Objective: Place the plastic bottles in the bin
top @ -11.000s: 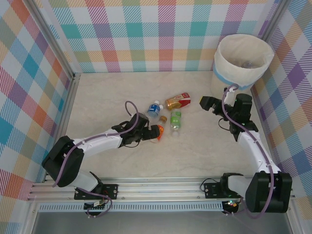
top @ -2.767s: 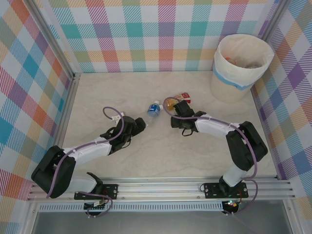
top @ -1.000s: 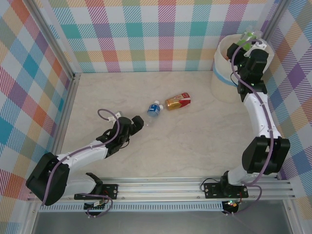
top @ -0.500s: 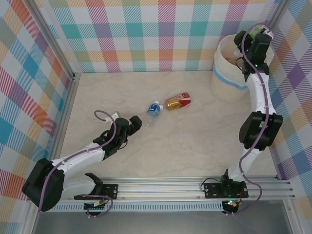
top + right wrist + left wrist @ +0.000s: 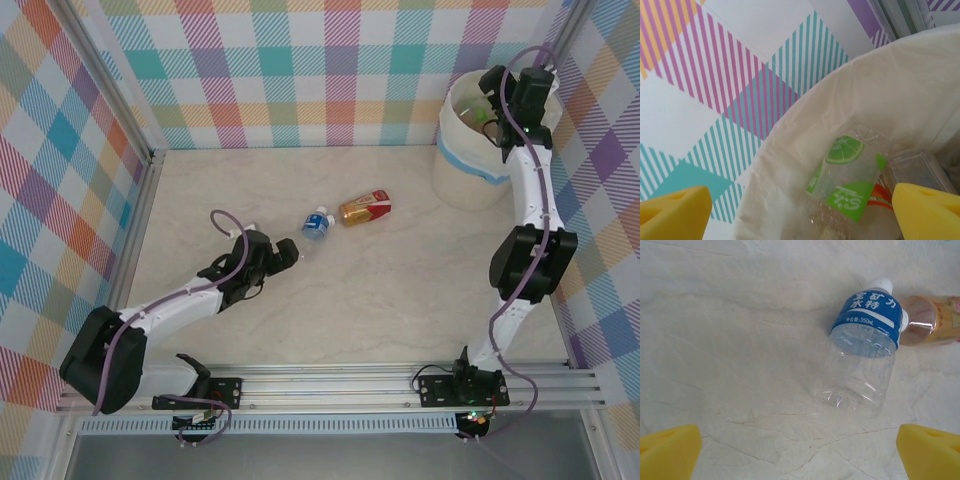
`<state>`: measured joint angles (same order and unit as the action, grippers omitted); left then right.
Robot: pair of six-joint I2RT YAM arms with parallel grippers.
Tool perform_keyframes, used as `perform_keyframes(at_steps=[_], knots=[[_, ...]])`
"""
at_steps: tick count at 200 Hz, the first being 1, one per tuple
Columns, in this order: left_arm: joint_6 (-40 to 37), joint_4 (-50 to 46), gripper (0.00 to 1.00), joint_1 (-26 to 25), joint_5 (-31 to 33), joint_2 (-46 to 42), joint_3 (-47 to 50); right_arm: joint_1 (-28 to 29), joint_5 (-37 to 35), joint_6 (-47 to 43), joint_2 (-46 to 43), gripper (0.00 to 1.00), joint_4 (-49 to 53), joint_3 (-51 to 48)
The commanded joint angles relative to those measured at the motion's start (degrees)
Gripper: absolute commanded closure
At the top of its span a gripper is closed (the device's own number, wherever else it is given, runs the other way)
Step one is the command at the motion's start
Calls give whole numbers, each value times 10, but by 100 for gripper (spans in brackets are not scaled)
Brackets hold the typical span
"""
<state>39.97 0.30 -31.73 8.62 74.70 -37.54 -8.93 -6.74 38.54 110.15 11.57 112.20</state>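
My left gripper moves down and away from my base onto the clear bottle's lower body next and closes its fingers there.
Two plastic bottles lie on the table: a clear one with a blue label (image 5: pixel 317 224) (image 5: pixel 865 355) and a gold and red one (image 5: pixel 364 208) (image 5: pixel 935 320) just to the right of it. My left gripper (image 5: pixel 290 250) (image 5: pixel 800 455) is open a short way in front of the clear bottle's base, with nothing between its yellow fingertips. My right gripper (image 5: pixel 488 105) (image 5: pixel 801 212) hangs open over the bin (image 5: pixel 470 165). Inside the bin's white bag (image 5: pixel 785 150), a clear bottle with a green lime label (image 5: pixel 850 180) lies free among other bottles.
The bin stands in the far right corner against the checked walls (image 5: pixel 300 70). A metal frame post (image 5: pixel 150 200) runs along the table's left edge. Bare marble tabletop (image 5: pixel 400 290) stretches between the two loose bottles and the arm bases.
My right gripper has opened over the bin and the green-label bottle has dropped out of it into the bag. My left gripper has edged slightly toward the blue-label bottle.
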Motion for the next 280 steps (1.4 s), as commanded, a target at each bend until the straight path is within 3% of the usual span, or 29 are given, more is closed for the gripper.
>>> perform_keyframes(at_steps=[1,52,85,147,171,222,280], knots=[[-80,-3,0,7,-39,45,-49,-1,48,-39,-84,6,-46,-55],[-196,-41,0,7,-76,158,-155,0,140,-79,-218,0,-98,-241],[-220,-78,0,7,-83,221,-219,17,162,-151,-291,0,-101,-344],[-290,-182,0,6,-108,332,-324,52,192,-187,-370,0,-47,-443],[-298,-180,0,1,-129,353,-340,63,197,-180,-383,0,-41,-471],[-286,-167,25,-9,-118,367,-336,80,263,-189,-385,0,-33,-498],[-271,-124,38,-9,-99,327,-276,123,284,-185,-410,0,-40,-558]])
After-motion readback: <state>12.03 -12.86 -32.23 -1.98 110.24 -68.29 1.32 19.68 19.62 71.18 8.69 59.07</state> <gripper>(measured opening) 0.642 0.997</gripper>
